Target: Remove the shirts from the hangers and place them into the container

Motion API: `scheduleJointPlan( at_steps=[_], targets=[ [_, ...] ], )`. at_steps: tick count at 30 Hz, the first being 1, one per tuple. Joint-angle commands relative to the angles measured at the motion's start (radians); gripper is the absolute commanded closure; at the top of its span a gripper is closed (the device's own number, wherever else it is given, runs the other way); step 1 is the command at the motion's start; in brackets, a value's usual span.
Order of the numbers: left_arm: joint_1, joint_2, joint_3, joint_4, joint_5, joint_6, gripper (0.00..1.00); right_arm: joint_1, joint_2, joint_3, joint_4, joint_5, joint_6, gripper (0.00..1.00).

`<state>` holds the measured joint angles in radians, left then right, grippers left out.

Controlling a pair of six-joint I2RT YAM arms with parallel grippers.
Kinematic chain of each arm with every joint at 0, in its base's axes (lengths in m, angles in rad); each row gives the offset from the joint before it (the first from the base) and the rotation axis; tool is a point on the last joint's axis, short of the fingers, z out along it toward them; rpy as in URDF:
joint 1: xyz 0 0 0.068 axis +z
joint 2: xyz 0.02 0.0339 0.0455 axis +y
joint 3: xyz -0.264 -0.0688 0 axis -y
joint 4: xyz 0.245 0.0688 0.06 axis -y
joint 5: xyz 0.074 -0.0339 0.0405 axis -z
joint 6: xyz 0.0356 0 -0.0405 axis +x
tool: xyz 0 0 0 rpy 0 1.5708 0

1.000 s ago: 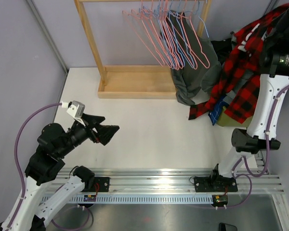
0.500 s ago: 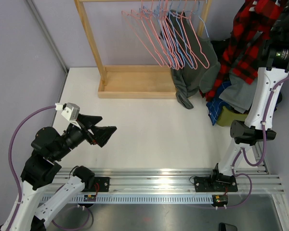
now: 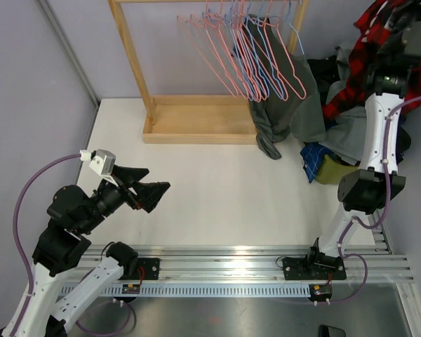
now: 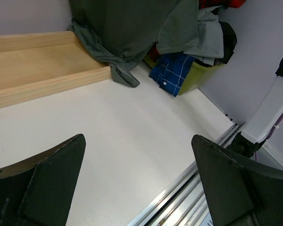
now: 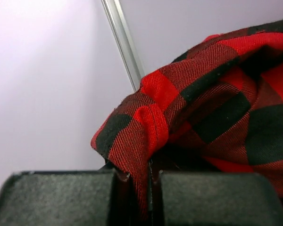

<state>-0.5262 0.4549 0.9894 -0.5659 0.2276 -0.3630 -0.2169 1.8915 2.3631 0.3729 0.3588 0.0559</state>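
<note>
The robot's right gripper next needs to lower toward the container's grey and black cloth (image 3: 351, 121) and release the fold, since the plaid shirt already hangs above that pile.
The red-and-black plaid shirt (image 3: 347, 91) hangs from my right gripper (image 5: 150, 176), which is shut on a fold of it (image 5: 151, 122) high at the back right, above the yellow-green container (image 3: 335, 170). The tub (image 4: 198, 75) holds grey and black cloth, with a blue checked piece (image 3: 314, 156) over its rim. A grey shirt (image 3: 288, 98) hangs among the pink and blue wire hangers (image 3: 231, 49) on the rail, its hem on the table (image 4: 125, 77). My left gripper (image 3: 154, 193) is open over the table's near left, with nothing between its fingers (image 4: 56, 165).
The wooden rack's base (image 3: 196, 126) lies at the back of the white table (image 3: 231, 189), next to the grey shirt's hem. Purple walls close in left and right. An aluminium rail (image 3: 231, 260) runs along the near edge.
My right arm has lifted the plaid shirt up and back, off the table's right side to above the container. The left arm pulled back slightly, still open.
</note>
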Motion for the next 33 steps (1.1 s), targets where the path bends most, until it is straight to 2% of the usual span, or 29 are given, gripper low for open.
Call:
scheduleJointPlan(
  at_steps=[1, 3, 4, 5, 10, 13, 15, 16, 17, 20, 21, 22, 24, 25, 26, 30, 33],
  targets=[
    [0.000, -0.018, -0.030, 0.055, -0.033, -0.024, 0.01, -0.004, 0.046, -0.171, -0.113, 0.057, 0.028, 1.00],
    [0.000, -0.019, -0.047, 0.066, -0.042, -0.040, 0.01, -0.003, 0.057, -0.286, -0.191, 0.080, 0.074, 1.00],
    [0.000, -0.018, -0.060, 0.069, -0.046, -0.045, 0.01, -0.004, 0.058, -0.327, -0.285, 0.095, 0.111, 1.00],
    [0.000, -0.015, -0.064, 0.073, -0.048, -0.054, 0.01, -0.004, 0.070, -0.396, -0.337, 0.107, 0.189, 1.00],
    [0.000, -0.015, -0.103, 0.113, -0.025, -0.077, 0.01, -0.004, 0.174, -0.518, -0.702, 0.068, 0.401, 1.00],
    [0.000, -0.009, -0.098, 0.109, -0.025, -0.077, 0.01, -0.006, 0.302, -0.457, -0.904, 0.037, 0.444, 1.00],
    [0.000, -0.007, -0.089, 0.091, -0.031, -0.074, 0.01, -0.006, 0.386, -0.352, -0.989, 0.011, 0.453, 1.00],
    [0.000, -0.007, -0.084, 0.083, -0.034, -0.074, 0.01, -0.006, 0.406, -0.323, -1.038, -0.007, 0.452, 0.90],
    [0.000, -0.010, -0.083, 0.077, -0.042, -0.074, 0.01, -0.006, 0.426, -0.271, -1.052, -0.027, 0.446, 0.87],
    [0.000, -0.031, -0.083, 0.054, -0.071, -0.074, 0.01, -0.006, 0.405, -0.220, -1.062, -0.086, 0.440, 0.88],
    [0.000, -0.039, -0.086, 0.051, -0.076, -0.074, 0.01, -0.006, 0.388, -0.219, -1.051, -0.104, 0.435, 0.84],
    [0.000, -0.053, -0.087, 0.049, -0.083, -0.074, 0.01, -0.006, 0.347, -0.214, -1.028, -0.133, 0.421, 0.61],
    [0.000, -0.062, -0.086, 0.043, -0.097, -0.074, 0.01, -0.006, 0.295, -0.214, -1.002, -0.170, 0.401, 0.30],
    [0.000, -0.067, -0.083, 0.043, -0.102, -0.070, 0.01, -0.006, 0.269, -0.212, -0.979, -0.188, 0.374, 0.04],
    [0.000, -0.070, -0.081, 0.040, -0.105, -0.067, 0.01, -0.004, 0.209, -0.218, -0.970, -0.211, 0.366, 0.01],
    [0.000, -0.068, -0.063, 0.023, -0.163, -0.065, 0.01, -0.004, 0.043, -0.261, -0.925, -0.222, 0.332, 0.01],
    [0.000, -0.073, -0.049, 0.023, -0.195, -0.057, 0.01, 0.007, -0.119, -0.353, -0.899, -0.233, 0.309, 0.00]
  ],
)
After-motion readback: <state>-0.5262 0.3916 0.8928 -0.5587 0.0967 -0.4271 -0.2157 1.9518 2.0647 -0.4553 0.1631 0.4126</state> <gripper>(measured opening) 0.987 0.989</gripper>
